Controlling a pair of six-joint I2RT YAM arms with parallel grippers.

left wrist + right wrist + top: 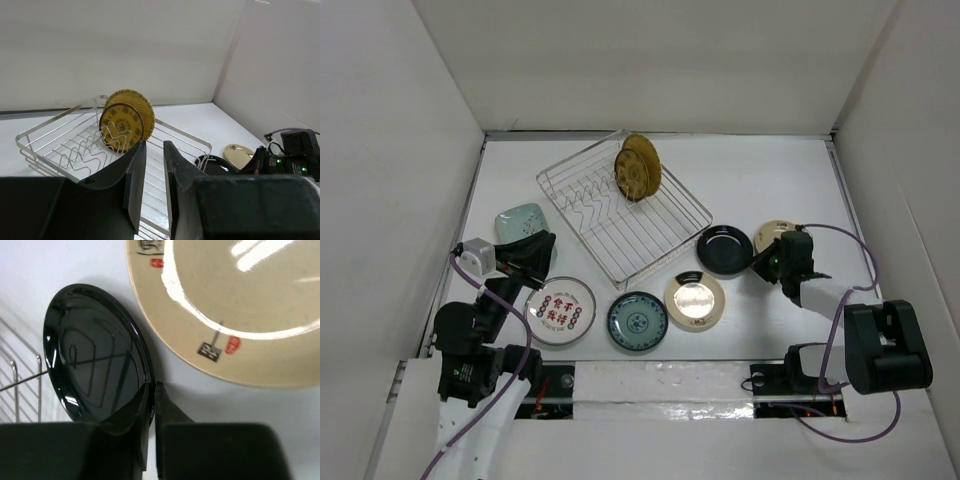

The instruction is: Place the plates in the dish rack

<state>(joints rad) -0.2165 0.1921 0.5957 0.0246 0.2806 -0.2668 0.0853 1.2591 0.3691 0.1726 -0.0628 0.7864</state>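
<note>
My right gripper moves up, outward, then down to the slot next and releases the black plate (722, 250). The wire slot (610, 187) beside the dark plate stands empty.
The silver wire dish rack (665, 235) stands at the table's middle, and it also shows in the left wrist view (50, 145). Two plates stand upright in its far end: a tan wood-look plate (140, 102) behind a gold plate with a dark pattern. My right gripper (767, 260) is shut on the right rim of the black plate (722, 250), which lies just right of the rack. In the right wrist view the jaws (153, 386) pinch that black plate's (95, 355) rim. My left gripper (535, 252) is open and empty left of the rack; in the left wrist view the left gripper (155, 145) points at it.
A cream plate (240, 300) lies right of the black one, partly under my right wrist. A pale green dish (518, 222) lies left of the rack, and a white plate with red characters (560, 311), a teal patterned plate (637, 321) and a cream-gold plate (694, 300) lie along the near side. White walls enclose the table.
</note>
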